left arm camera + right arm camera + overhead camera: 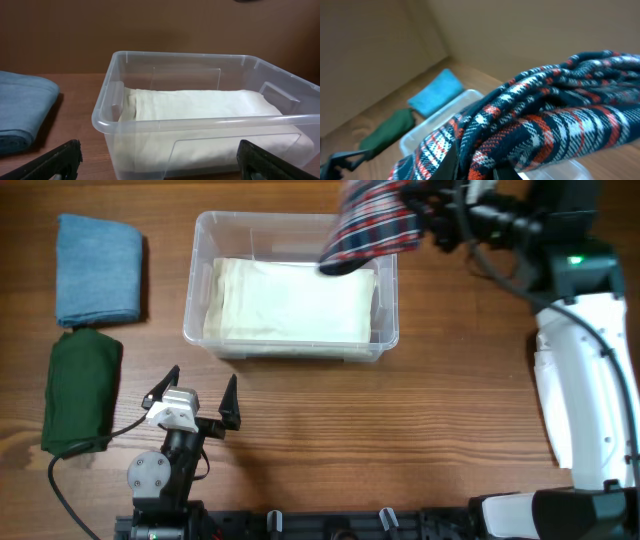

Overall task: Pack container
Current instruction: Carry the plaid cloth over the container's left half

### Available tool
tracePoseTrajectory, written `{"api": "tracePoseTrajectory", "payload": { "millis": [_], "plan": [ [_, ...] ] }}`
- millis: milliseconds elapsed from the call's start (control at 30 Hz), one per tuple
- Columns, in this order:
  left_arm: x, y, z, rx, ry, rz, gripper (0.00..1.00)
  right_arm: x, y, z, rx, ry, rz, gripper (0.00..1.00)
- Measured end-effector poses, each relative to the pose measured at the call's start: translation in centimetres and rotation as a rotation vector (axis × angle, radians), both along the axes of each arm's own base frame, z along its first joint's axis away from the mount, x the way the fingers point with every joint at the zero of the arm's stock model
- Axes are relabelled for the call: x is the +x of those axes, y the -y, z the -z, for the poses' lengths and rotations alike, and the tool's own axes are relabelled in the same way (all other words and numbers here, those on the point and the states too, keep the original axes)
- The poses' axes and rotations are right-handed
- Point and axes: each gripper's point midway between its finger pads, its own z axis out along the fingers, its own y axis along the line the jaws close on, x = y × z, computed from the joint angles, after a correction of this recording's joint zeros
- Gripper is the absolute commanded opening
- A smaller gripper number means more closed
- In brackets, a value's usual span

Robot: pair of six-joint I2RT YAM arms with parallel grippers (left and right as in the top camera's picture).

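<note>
The right gripper moves the plaid cloth across the container next, down over the container's end by the blue cloth, where the cream cloth leaves room on top.
The clear plastic container (pixel 290 335) stands at the table's middle with a folded cream cloth (pixel 290 300) lying flat inside. It also shows in the left wrist view (pixel 200 125) and the right wrist view (pixel 427 127). My right gripper (pixel 420 215) is shut on a folded navy, red and white plaid cloth (pixel 372 225) and holds it above the container's far right corner. The plaid cloth fills the right wrist view (pixel 535 120), around the fingers (pixel 475 167). My left gripper (pixel 200 395) is open and empty, in front of the container's left end.
A folded blue cloth (pixel 98 268) lies at the far left, also in the left wrist view (pixel 22 112). A folded dark green cloth (pixel 80 390) lies just in front of it, left of my left arm.
</note>
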Motion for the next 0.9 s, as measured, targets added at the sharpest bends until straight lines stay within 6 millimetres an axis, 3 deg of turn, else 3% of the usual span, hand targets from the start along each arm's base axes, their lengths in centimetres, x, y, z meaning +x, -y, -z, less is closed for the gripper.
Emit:
{"api": "tracePoseTrajectory", "payload": {
  "millis": [100,200,233,300,400,533,733,900],
  "plan": [
    [0.0,0.0,0.0,0.0,0.0,0.0,1.0,-1.9,-5.0,-0.4,-0.007,0.035,-0.097,0.04],
    [0.0,0.0,0.0,0.0,0.0,0.0,1.0,-2.9,-8.9,-0.6,-0.009,0.083,-0.155,0.04],
    [0.0,0.0,0.0,0.0,0.0,0.0,1.0,-3.2,-11.3,-0.1,-0.008,0.099,-0.192,0.04],
    [0.0,0.0,0.0,0.0,0.0,0.0,1.0,-3.0,-13.7,0.9,-0.006,0.113,-0.228,0.04],
    [0.0,0.0,0.0,0.0,0.0,0.0,1.0,-2.1,-16.9,4.6,-0.025,0.072,-0.267,0.04],
    [0.0,0.0,0.0,0.0,0.0,0.0,1.0,-0.4,-19.3,9.5,-0.05,0.041,-0.298,0.04],
    [0.0,0.0,0.0,0.0,0.0,0.0,1.0,1.4,-21.7,11.7,-0.033,0.13,-0.323,0.04],
    [0.0,0.0,0.0,0.0,0.0,0.0,1.0,1.0,-23.9,13.8,-0.044,0.163,-0.368,0.04]
  ]
}}
